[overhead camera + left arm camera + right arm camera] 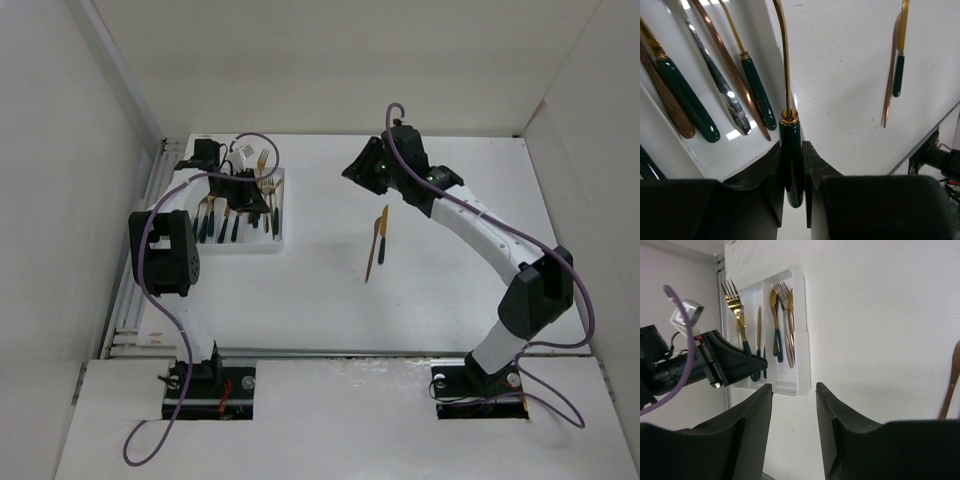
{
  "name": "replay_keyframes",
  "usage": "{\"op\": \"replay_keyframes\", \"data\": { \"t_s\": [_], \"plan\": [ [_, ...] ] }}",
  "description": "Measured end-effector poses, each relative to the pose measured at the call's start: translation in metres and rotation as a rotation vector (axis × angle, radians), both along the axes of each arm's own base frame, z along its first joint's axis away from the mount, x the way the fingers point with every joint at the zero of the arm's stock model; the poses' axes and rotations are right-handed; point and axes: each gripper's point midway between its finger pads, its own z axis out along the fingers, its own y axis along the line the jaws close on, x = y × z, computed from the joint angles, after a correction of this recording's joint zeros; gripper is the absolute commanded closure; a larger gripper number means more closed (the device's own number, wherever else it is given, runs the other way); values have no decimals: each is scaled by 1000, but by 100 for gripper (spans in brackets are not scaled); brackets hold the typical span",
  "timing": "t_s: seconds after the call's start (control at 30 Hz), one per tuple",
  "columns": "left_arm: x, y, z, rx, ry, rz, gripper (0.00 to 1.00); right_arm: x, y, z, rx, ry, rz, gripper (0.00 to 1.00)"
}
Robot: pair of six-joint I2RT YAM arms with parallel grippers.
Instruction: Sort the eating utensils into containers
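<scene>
The gold fork [789, 125] comes down into the tray [284, 243] section nearest the open table next, before my left gripper opens.
The white three-compartment tray [284, 243] stands at the back left and holds several gold-headed, green-handled utensils [212, 222]. My left gripper [250, 195] hovers over it, shut on the dark green handle of a gold fork [789, 125], between the fingertips [791, 145]. The fork's tines [730, 295] point away over the tray [800, 330]. One more green-handled utensil [378, 240] lies on the table mid-centre and also shows in the left wrist view [897, 75]. My right gripper [365, 170] is open and empty [794, 386], raised just behind that utensil.
White enclosure walls stand at the left, back and right. A metal rail [130, 300] runs along the table's left edge beside the tray. The left arm [715, 365] and its purple cable [682, 325] hang over the tray's far end.
</scene>
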Motion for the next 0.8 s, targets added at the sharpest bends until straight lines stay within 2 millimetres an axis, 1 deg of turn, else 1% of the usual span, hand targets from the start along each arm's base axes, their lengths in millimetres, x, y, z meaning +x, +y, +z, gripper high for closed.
{"op": "replay_keyframes", "data": {
  "t_s": [0.07,0.17,0.2,0.27,0.33,0.37,0.47,0.5,0.57,0.6,0.67,0.7,0.73,0.8],
  "plan": [
    [5,5,-9,5,7,13,100,-1,-6,8,-8,-24,-12,54],
    [7,1,-24,6,37,6,100,-2,-14,14,-18,-44,-29,54],
    [8,-1,-30,6,49,2,94,-3,-16,14,-19,-47,-32,54],
    [7,-1,-41,9,75,1,91,-2,-21,12,-31,-46,-40,53],
    [7,2,-50,15,97,9,85,0,-28,7,-48,-41,-53,51],
    [7,4,-53,20,103,15,77,1,-32,3,-62,-33,-60,51],
    [8,10,-60,35,119,32,65,2,-47,-8,-105,-6,-81,51],
    [9,11,-60,39,119,37,59,3,-53,-12,-120,0,-88,51],
    [11,14,-59,52,115,46,55,3,-65,-23,-156,24,-106,51],
    [13,15,-58,60,110,50,55,2,-71,-30,-178,39,-111,51],
    [16,17,-55,70,102,54,53,0,-83,-45,-218,71,-123,55],
    [18,18,-53,76,98,57,52,-3,-88,-54,-240,91,-126,61],
    [20,19,-51,81,92,59,52,-5,-93,-64,-261,110,-128,64],
    [26,21,-45,94,76,64,50,-11,-98,-86,-302,157,-125,67]
  ]
}}
